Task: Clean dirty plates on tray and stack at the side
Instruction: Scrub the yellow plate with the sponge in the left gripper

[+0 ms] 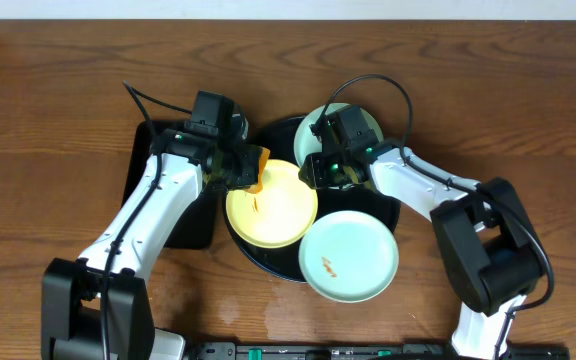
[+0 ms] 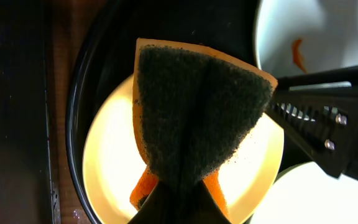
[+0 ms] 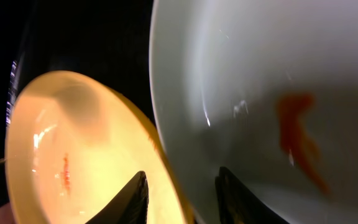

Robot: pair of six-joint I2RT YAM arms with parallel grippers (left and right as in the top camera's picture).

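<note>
The orange smear needs wiping. My left gripper will move down onto the yellow plate (image 1: 278,215), then to the left in the overhead view to the rectangular black tray.
The pale yellow plate (image 1: 278,215) lies on the round black tray (image 1: 276,133) and has a small orange smear. My left gripper (image 1: 250,172) is shut on an orange sponge with a dark scouring face (image 2: 197,106), held over the yellow plate (image 2: 110,149). My right gripper (image 1: 320,172) is part open around the yellow plate's right rim (image 3: 160,149), one finger on each side. One mint-green plate (image 1: 348,118) with an orange smear (image 3: 297,130) sits at the back, partly hidden by the right gripper. The other mint-green plate (image 1: 353,255), also smeared, lies at the tray's front right.
A smaller rectangular black tray (image 1: 143,160) lies left of the round tray, under my left arm. A black cable loops over the back mint plate. Brown wooden tabletop (image 1: 48,120) surrounds everything.
</note>
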